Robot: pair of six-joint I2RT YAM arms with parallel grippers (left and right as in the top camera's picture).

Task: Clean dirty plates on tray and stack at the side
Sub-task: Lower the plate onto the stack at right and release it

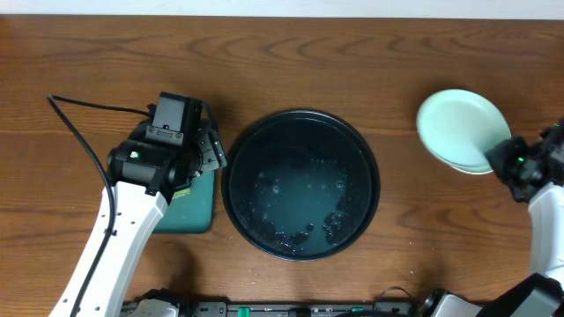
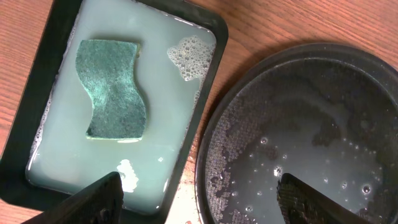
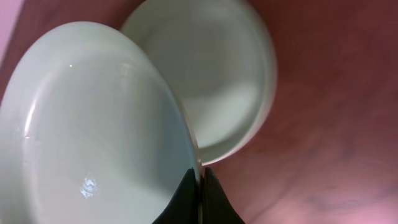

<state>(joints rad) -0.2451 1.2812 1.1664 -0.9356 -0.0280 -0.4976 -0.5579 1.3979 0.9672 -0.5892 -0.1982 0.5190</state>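
My right gripper moves down next and brings the held plate onto the stacked plates to release its rim, since they sit beneath it with an edge peeking out.
The round black tray point(image 1: 301, 184) holds only soapy water; its rim also shows in the left wrist view point(image 2: 211, 143). My right gripper point(image 3: 200, 177) is shut on the rim of a mint-green plate point(image 3: 93, 130), held over the stacked plates point(image 3: 224, 81) at the table's right side. From overhead the held plate point(image 1: 460, 126) covers most of the stack point(image 1: 471, 165), next to my right gripper point(image 1: 511, 163). My left gripper point(image 2: 199, 196) is open and empty, hovering over the gap between the sponge tray and the round tray; from overhead it is at the round tray's left point(image 1: 210, 145).
A rectangular black tray point(image 2: 53, 74) with milky water, foam and a green sponge point(image 2: 112, 90) lies left of the round tray. It is partly under my left arm from overhead point(image 1: 189, 211). A black cable point(image 1: 79, 132) runs at the far left.
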